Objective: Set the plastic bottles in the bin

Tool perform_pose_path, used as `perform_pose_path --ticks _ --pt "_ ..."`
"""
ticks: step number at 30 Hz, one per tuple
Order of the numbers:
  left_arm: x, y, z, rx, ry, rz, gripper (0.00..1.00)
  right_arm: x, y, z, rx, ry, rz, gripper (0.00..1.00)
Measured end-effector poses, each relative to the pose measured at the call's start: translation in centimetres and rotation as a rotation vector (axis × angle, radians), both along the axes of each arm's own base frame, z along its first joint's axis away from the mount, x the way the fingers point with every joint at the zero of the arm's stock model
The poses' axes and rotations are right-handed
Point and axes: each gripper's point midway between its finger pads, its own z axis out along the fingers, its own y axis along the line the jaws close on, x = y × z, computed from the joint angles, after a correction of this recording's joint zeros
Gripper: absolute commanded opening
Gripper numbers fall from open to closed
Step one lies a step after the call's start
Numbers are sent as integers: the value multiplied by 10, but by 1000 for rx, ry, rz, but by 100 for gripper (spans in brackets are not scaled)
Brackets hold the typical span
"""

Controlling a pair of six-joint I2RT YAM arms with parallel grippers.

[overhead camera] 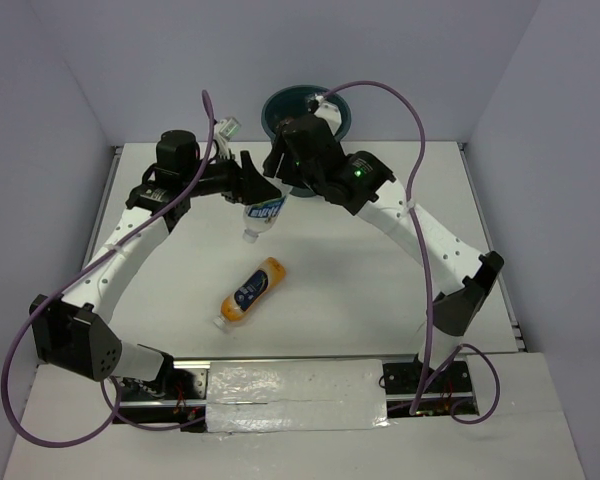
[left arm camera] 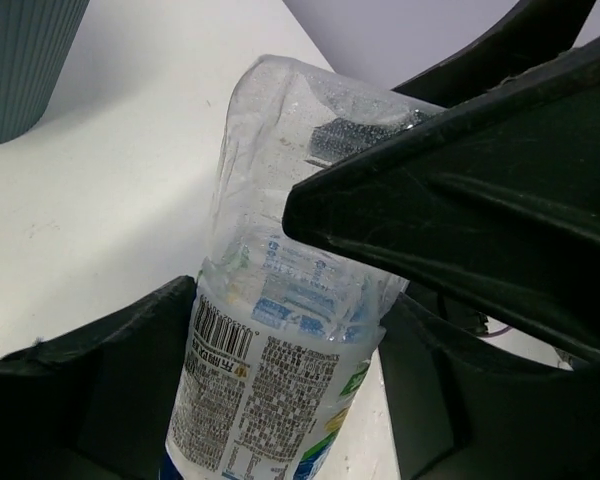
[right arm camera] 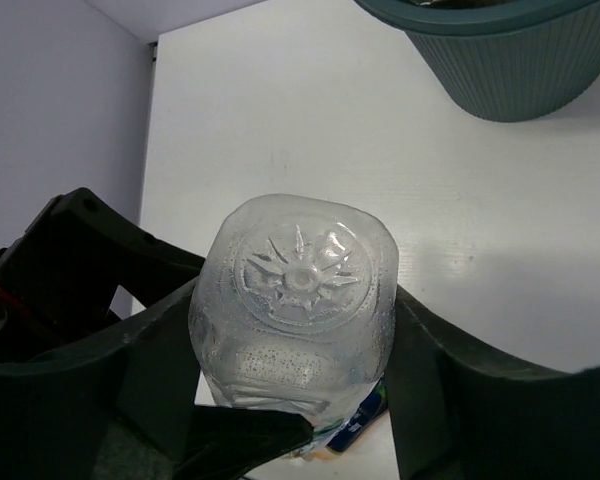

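Observation:
Because the bottle hangs cap-down short of the bin, I will lift my right gripper, swing outward over the bin's opening (overhead camera: 291, 106) (right arm camera: 462, 3), and lower to release it.
A clear crinkled plastic bottle (overhead camera: 264, 213) with a blue label and a white cap hangs cap-down above the table, held from both sides. My left gripper (overhead camera: 252, 185) is shut on its labelled body (left arm camera: 270, 400). My right gripper (overhead camera: 283, 178) is shut on its base end (right arm camera: 300, 270), both fingers against the plastic. The right arm's finger (left arm camera: 460, 200) crosses over the bottle in the left wrist view. An orange bottle (overhead camera: 255, 292) with a dark blue label lies on the table nearer the arms. The dark teal bin (overhead camera: 308, 110) stands at the back, just behind the right gripper.
The bin's ribbed wall (left arm camera: 20, 60) shows at the upper left of the left wrist view, and its rim (right arm camera: 510, 60) at the upper right of the right wrist view. White walls enclose the table on the left, back and right.

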Motion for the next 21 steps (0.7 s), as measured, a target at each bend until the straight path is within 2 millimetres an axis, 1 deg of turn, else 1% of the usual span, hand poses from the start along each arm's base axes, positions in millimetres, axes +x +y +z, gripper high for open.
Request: perform_pose_path --ticks 1,2,5,9,11,14,16,18,19,21 --pt "0 0 -1 3 0 0 95 1 0 0 0 -2 -3 58" --pt "0 1 -2 8 -1 -1 99 1 0 -1 -2 -1 -5 54" --pt "1 3 -6 26 7 14 99 3 -4 -5 -26 -7 -19 46" --pt "1 9 -14 68 36 44 99 7 -13 -1 -62 -32 -47 44" --pt "2 13 -13 94 32 65 99 12 -17 8 -80 -60 -69 44" --pt "2 25 -10 147 19 120 99 21 -26 29 -98 -120 -107 43" --pt "0 40 -3 177 2 172 99 30 -36 46 -113 -172 -143 44" --pt "0 61 7 193 -11 242 99 40 -49 64 -131 -240 -196 44" --pt "0 80 19 193 -31 304 99 46 -55 73 -140 -278 -225 45" --pt "1 107 36 194 -60 402 99 58 -68 90 -155 -348 -284 45"
